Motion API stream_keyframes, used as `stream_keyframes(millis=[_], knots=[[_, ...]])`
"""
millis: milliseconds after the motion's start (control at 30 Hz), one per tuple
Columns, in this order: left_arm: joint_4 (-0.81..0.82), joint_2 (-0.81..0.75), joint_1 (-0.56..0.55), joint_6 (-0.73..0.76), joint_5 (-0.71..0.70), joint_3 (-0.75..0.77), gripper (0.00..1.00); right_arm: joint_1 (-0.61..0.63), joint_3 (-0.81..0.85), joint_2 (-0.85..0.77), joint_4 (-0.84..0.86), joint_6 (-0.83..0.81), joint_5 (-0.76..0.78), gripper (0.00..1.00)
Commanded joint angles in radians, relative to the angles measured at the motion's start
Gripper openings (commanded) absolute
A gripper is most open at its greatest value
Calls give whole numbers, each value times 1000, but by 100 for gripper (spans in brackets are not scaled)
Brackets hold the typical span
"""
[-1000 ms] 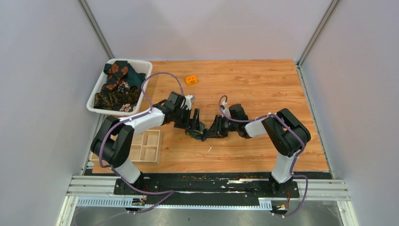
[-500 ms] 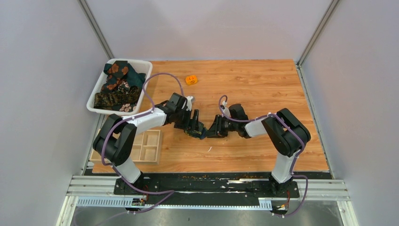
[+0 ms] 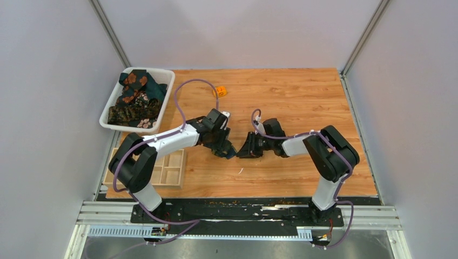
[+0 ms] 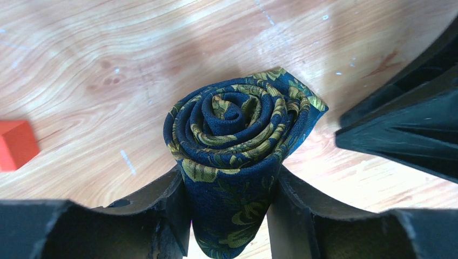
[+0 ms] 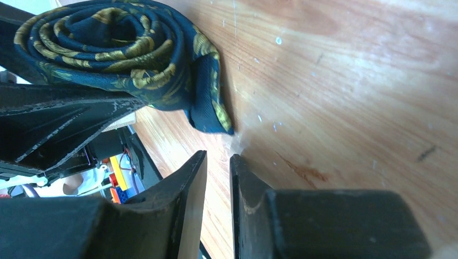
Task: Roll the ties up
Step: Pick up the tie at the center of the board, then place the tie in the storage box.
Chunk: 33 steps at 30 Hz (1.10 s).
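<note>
Next, my left gripper lifts, swings over the tray's empty compartment nearest the roll [image 3: 176, 158], lowers and releases, since it lies to the gripper's left in the top view.
A navy tie [image 4: 237, 129] with yellow-green flowers stands on the wooden table as a tight spiral roll, its loose tail lying at the base [image 5: 208, 102]. My left gripper [image 4: 231, 178] is shut on the roll, one finger pressing each side. In the top view the left gripper [image 3: 228, 151] and the right gripper [image 3: 242, 151] meet mid-table and partly hide the roll. My right gripper [image 5: 217, 156] rests just beside the roll, its jaws a narrow gap apart with only bare wood between them. More ties [image 3: 135, 100], dark green with orange blooms, lie heaped in a white bin.
The white bin [image 3: 163, 73] stands at the table's back left. A wooden compartment tray [image 3: 162, 167] sits at the front left by the left arm. A small orange piece [image 3: 219, 91] lies behind the arms, and a red block [image 4: 16, 144] lies left of the roll.
The left gripper has slid right onto the rolled tie and closed its jaws around it. The right gripper has barely moved.
</note>
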Motion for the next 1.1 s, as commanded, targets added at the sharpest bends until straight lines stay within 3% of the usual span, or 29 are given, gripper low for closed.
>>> stream_keyframes(millis=[0,333,1067], knots=[[-175,-19,-29,20,-218,80,47,-17,20,-83,-107,-82,58,24],[-397,-104,-35,20,-423,139,46,-47,-1,-127,-151,-124,80,24],[-683,-333,-26,-107,-644,65,49,-75,-13,-108,-152,-144,73,23]])
